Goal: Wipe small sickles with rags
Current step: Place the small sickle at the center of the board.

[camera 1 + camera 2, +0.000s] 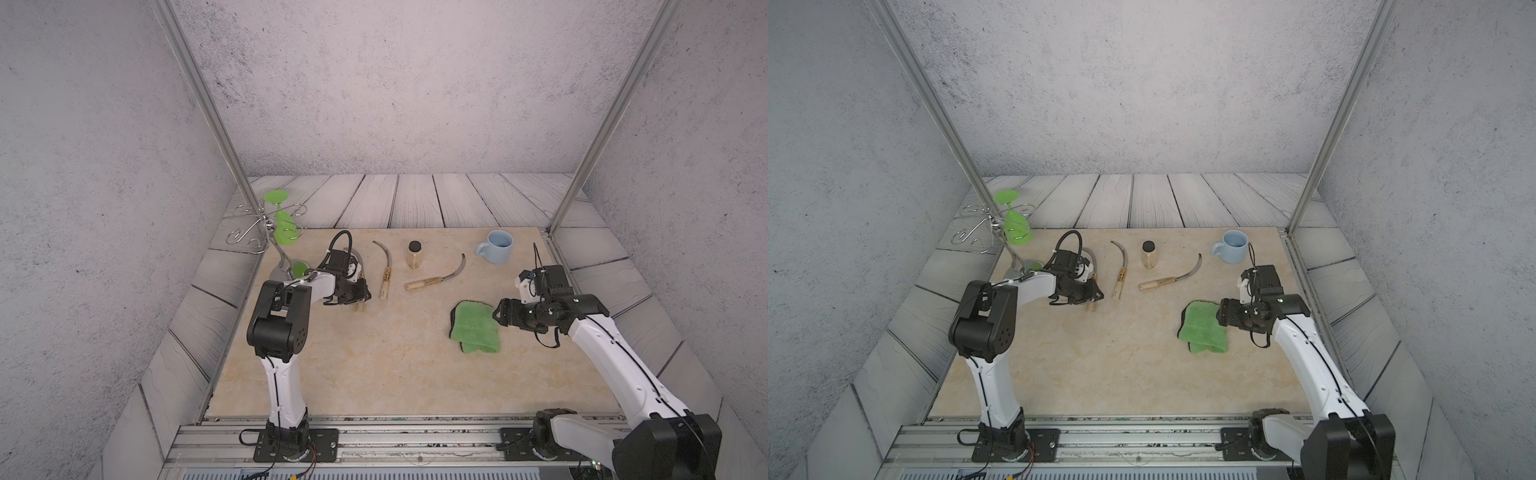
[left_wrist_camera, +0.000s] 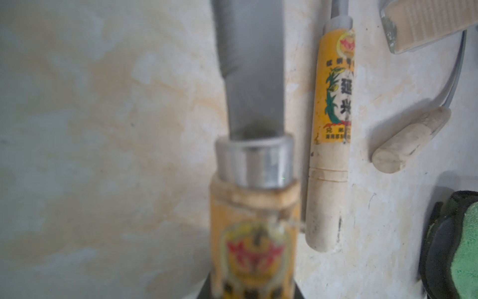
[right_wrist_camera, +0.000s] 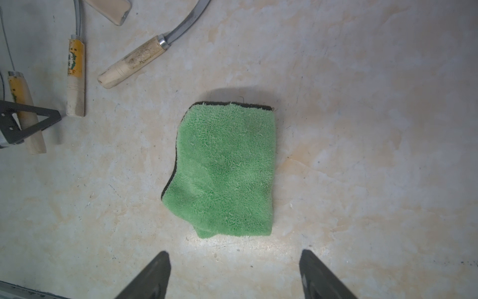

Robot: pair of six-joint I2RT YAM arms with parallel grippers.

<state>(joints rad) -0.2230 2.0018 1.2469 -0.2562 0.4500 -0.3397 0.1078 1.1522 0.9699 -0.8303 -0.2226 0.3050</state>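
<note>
Bare tabletop lies beside the second labelled sickle [image 1: 386,277]. I should keep my left gripper low there and open its fingers to let go of the wooden handle.
My left gripper [image 1: 360,296] is shut on the labelled wooden handle of a small sickle [image 2: 254,227]. Its grey blade [image 2: 249,77] runs away from the jaws, and the handle end [image 1: 360,308] sticks out on the near side. A second labelled sickle [image 1: 386,277] lies just to its right. The third sickle [image 1: 428,283], with a plain handle, lies mid-table. The green rag [image 1: 473,328] lies folded flat at the right. My right gripper [image 3: 235,255] hangs open at the rag's right edge [image 1: 1219,316], with nothing between its fingers.
A blue mug [image 1: 496,247] stands at the back right. A small black-lidded jar [image 1: 414,254] stands between the two free sickles. A wire rack [image 1: 253,232] holding a green goblet [image 1: 283,226] stands at the back left corner, close behind my left arm.
</note>
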